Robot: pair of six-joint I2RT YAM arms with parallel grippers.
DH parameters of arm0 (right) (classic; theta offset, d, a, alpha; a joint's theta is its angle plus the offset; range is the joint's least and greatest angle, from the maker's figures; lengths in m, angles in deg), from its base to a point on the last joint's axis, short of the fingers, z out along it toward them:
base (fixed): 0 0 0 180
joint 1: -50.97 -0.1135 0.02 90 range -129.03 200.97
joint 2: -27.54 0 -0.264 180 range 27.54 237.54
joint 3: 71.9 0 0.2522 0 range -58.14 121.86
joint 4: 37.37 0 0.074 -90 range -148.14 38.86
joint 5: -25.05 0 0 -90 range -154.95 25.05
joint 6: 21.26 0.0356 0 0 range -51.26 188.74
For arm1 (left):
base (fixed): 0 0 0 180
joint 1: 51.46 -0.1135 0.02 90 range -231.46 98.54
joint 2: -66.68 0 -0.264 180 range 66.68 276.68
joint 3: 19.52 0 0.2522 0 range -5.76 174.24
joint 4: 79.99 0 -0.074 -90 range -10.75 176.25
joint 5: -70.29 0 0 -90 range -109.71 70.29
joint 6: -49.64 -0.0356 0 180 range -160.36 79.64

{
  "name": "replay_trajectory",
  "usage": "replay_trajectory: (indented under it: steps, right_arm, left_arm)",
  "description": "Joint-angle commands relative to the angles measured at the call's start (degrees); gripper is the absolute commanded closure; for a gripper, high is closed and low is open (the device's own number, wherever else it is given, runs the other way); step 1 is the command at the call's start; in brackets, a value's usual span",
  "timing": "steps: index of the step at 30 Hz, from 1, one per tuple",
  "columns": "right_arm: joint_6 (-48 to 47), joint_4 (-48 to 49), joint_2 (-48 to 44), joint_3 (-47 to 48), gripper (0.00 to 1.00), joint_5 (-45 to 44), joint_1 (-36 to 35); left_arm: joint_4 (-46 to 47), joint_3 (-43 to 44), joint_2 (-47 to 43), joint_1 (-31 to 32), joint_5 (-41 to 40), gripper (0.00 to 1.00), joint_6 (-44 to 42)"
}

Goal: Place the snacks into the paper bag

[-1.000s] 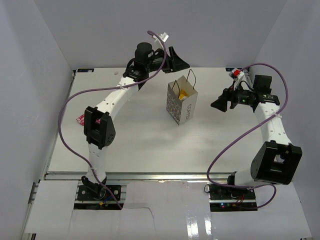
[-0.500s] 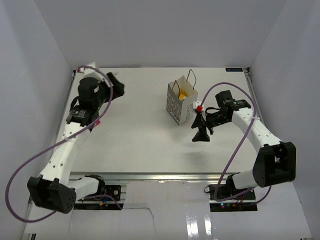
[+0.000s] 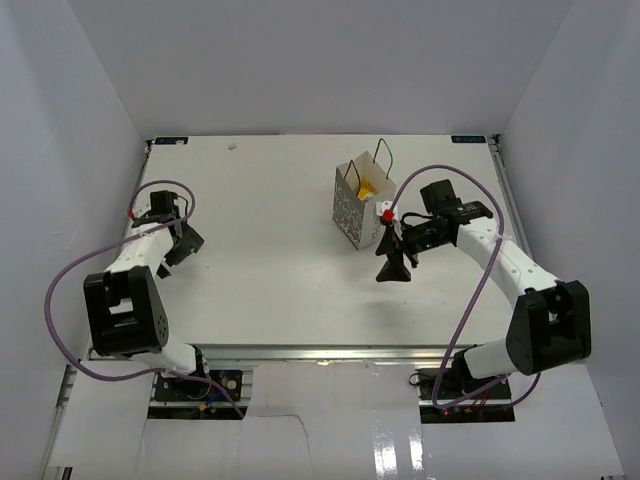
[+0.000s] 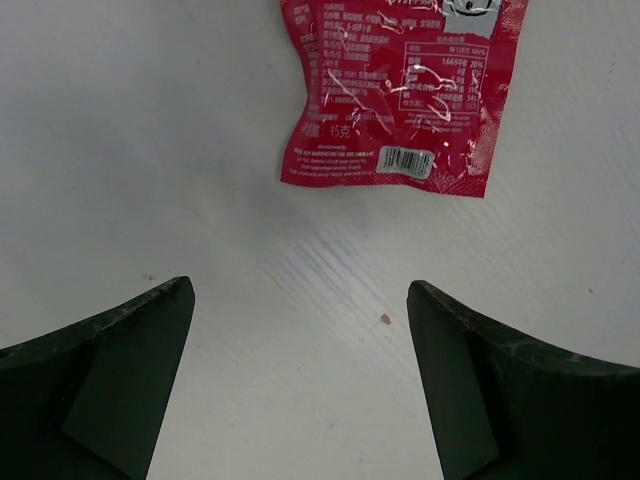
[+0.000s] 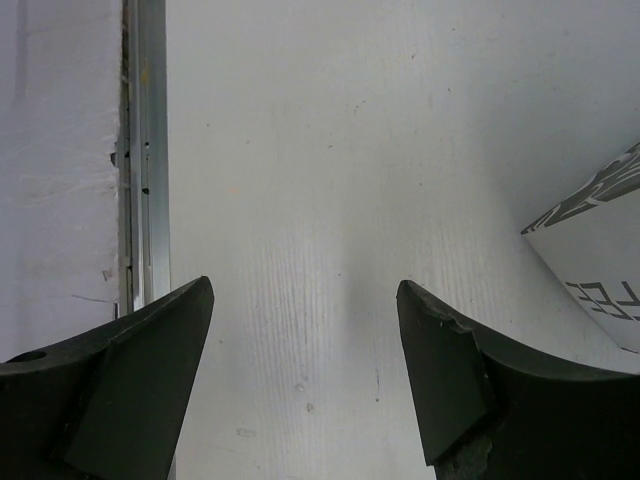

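Note:
My left gripper moves toward the top in its wrist view and down onto the red-pink packet's corner (image 4: 325, 160) beside the barcode next. That corner lies below, nearest its open fingers.
The white paper bag (image 3: 362, 208) stands upright at the table's back middle, with a yellow snack (image 3: 370, 185) showing in its open top. Its lettered corner shows at the right edge of the right wrist view (image 5: 600, 270). A red-pink snack packet (image 4: 400, 90) lies flat on the table just ahead of my left gripper (image 4: 300, 290), which is open and empty above it. In the top view my left gripper (image 3: 182, 243) is at the left edge and hides that packet. My right gripper (image 3: 393, 265) is open and empty, pointing down beside the bag's near right corner. It also shows in the right wrist view (image 5: 304, 285).
An aluminium rail (image 5: 150, 150) runs along the table's edge at the left of the right wrist view. White walls close in the table on the left, back and right. Purple cables (image 3: 70, 290) loop off both arms.
My left arm has swung from the back middle down to the table's left edge, over the red-pink packet. My right gripper has shifted slightly left, staying beside the bag.

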Motion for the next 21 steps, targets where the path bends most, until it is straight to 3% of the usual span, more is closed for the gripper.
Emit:
replay_trajectory:
  steps: [1, 14, 17, 21]
  right_arm:
    - [2.75, 2.95, -2.15, -0.69, 0.2, -0.57, -0.43]
    - [3.81, 3.3, -3.65, -2.98, 0.19, -2.15, -0.43]
    - [3.9, 3.22, -3.3, -2.37, 0.19, -2.15, -0.43]
    - [4.16, 3.22, -3.03, -2.19, 0.19, -2.07, -0.43]
  left_arm:
    - [3.96, 4.16, 3.16, -1.37, 1.89, 0.02, -0.88]
    - [7.65, 11.72, 17.5, -5.07, 6.55, 0.03, -3.16]
    - [8.35, 11.64, 19.18, -5.51, 7.6, 0.08, -3.25]
    - [10.38, 10.67, 19.71, -6.38, 9.8, 0.31, -3.6]
